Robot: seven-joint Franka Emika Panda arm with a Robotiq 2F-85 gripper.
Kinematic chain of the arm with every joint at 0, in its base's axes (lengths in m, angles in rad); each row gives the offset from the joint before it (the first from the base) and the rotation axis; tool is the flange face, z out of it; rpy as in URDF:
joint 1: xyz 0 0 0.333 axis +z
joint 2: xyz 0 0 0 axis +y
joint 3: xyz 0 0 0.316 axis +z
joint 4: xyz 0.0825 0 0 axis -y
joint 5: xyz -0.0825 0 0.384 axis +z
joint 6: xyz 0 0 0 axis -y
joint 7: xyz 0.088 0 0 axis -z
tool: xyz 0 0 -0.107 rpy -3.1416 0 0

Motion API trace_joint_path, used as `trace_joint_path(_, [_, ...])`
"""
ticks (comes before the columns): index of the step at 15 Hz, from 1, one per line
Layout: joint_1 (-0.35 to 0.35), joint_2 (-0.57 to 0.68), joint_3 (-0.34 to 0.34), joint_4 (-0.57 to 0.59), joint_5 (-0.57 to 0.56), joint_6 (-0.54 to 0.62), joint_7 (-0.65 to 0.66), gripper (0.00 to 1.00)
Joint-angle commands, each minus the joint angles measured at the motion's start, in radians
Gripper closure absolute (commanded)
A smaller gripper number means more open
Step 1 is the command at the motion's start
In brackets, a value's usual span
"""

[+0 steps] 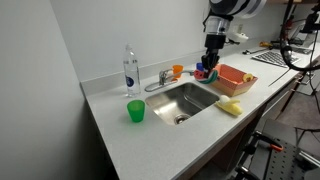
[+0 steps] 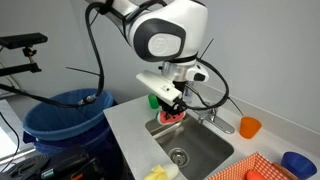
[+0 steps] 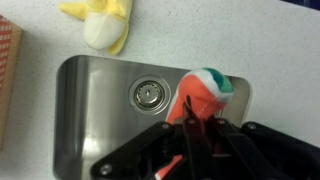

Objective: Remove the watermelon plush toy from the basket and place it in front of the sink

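Observation:
My gripper moves back and down over the bare counter (image 2: 139, 153) beside the yellow plush banana next to release the toy (image 2: 173, 116), because it still hangs above the sink.
My gripper (image 3: 200, 128) is shut on the watermelon plush toy (image 3: 202, 92), a red slice with a green and white rim. It holds the toy in the air over one end of the stainless steel sink (image 3: 100, 120), near the basin's rim. In an exterior view the gripper (image 2: 172, 106) hangs with the toy (image 2: 173, 116) above the sink (image 2: 200, 148), next to the faucet (image 2: 212, 118). The salmon-red basket (image 1: 238, 78) stands on the counter beside the sink (image 1: 188, 98), close to the gripper (image 1: 208, 66). A corner of the basket (image 2: 262, 170) also shows at the bottom edge of an exterior view.
A yellow plush banana (image 1: 231, 106) lies on the counter by the sink's corner. A green cup (image 1: 135, 111), a clear bottle (image 1: 129, 70), an orange cup (image 2: 249, 126) and a blue bowl (image 2: 297, 162) stand around the sink. A blue bin (image 2: 65, 115) stands beyond the counter's end.

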Motion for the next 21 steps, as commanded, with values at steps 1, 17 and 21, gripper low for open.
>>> trace_joint_path(1, [0.044,-0.131,0.002,-0.15,-0.029,0.048,-0.068,0.98])
trace_joint_path(17, [0.102,-0.17,0.004,-0.383,-0.175,0.255,-0.067,0.98])
trace_joint_path(21, [0.099,-0.17,0.003,-0.404,-0.184,0.274,-0.057,0.66])
